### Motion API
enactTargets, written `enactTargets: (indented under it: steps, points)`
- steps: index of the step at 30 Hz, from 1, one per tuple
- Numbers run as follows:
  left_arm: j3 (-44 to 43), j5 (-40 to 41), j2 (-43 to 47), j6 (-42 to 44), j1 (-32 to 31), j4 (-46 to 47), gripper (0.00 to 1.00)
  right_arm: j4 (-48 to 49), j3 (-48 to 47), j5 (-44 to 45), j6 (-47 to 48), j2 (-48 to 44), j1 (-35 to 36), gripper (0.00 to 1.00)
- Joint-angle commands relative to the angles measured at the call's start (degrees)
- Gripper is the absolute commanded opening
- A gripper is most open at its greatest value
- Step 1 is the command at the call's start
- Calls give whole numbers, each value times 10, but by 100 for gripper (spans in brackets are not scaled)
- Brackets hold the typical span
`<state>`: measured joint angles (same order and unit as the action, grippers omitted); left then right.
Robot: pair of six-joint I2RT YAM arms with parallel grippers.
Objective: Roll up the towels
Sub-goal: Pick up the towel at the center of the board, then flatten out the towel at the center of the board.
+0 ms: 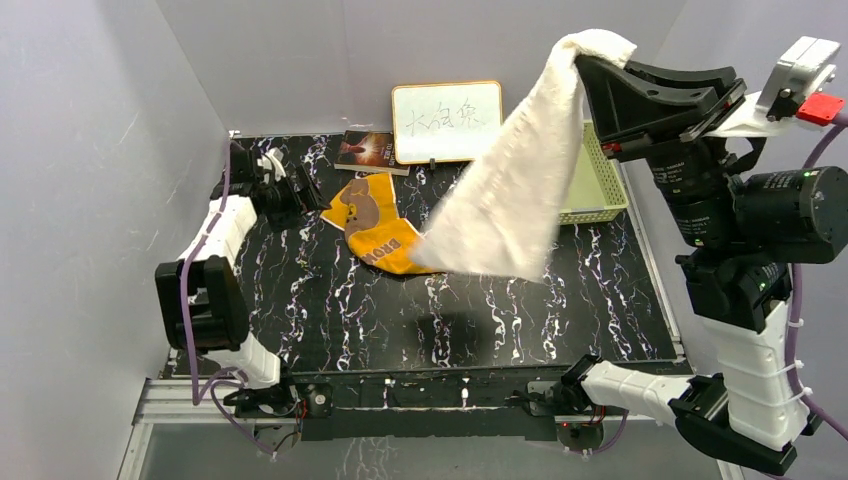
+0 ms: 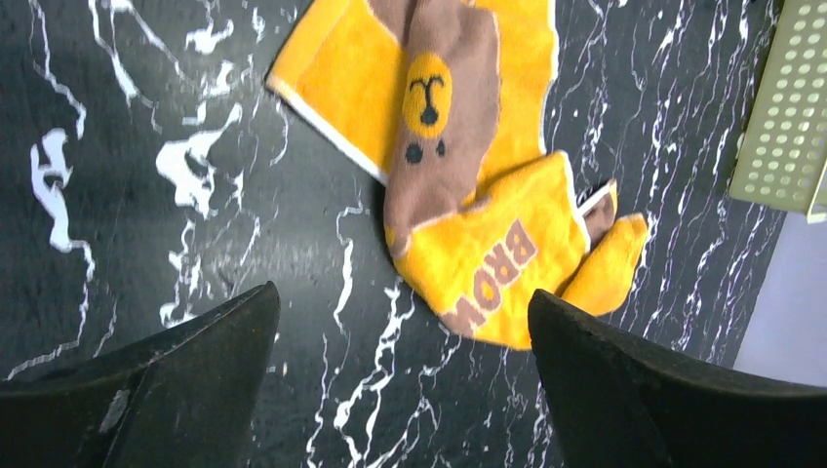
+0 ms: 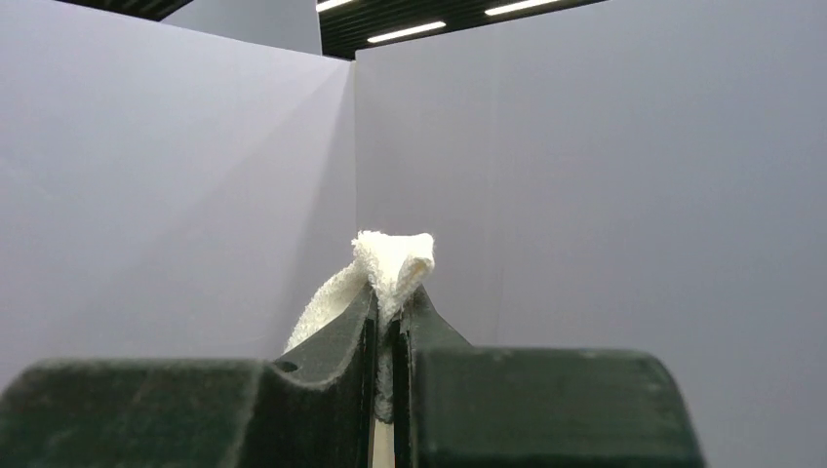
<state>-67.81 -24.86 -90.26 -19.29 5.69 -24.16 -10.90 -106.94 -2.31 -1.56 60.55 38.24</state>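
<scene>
My right gripper is holding the cream-white towel [image 1: 520, 180] high, so next it should go down and left in the top view and release it onto the bare tabletop.
The cream-white towel [image 1: 520, 180] hangs high in the air, pinched at one corner by my right gripper [image 1: 590, 55], which is shut on it. In the right wrist view the white towel [image 3: 395, 263] bunches up out of the closed gripper [image 3: 392, 297]. The orange-yellow towel [image 1: 375, 232] lies crumpled on the black marbled table, its brown bear print up. It fills the top of the left wrist view as well: orange towel [image 2: 458, 166]. My left gripper [image 2: 402, 312] hovers open just short of it, at the table's back left [image 1: 300, 195].
A white-faced board with an orange frame [image 1: 447, 122] leans on the back wall, with a dark book [image 1: 370, 150] beside it. A pale green perforated basket [image 1: 598, 180] stands at the back right. Grey walls close in on the left, back and right.
</scene>
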Motion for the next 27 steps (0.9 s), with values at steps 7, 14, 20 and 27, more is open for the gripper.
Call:
enactTargets:
  steps: [7, 14, 20, 27]
  points:
    - [-99, 49, -141, -8, -129, 57, 98, -45, 134, 6, -5, 26, 0, 0]
    - [-110, 173, -263, -28, -174, 63, 70, -58, 199, -15, -33, 2, 0, 0]
    - [-147, 260, -207, 15, -158, 5, 0, -79, 185, -5, -11, 7, 0, 0]
    - [-138, 269, 10, 48, 1, -71, 0, -47, 215, -28, -17, 23, 0, 0]
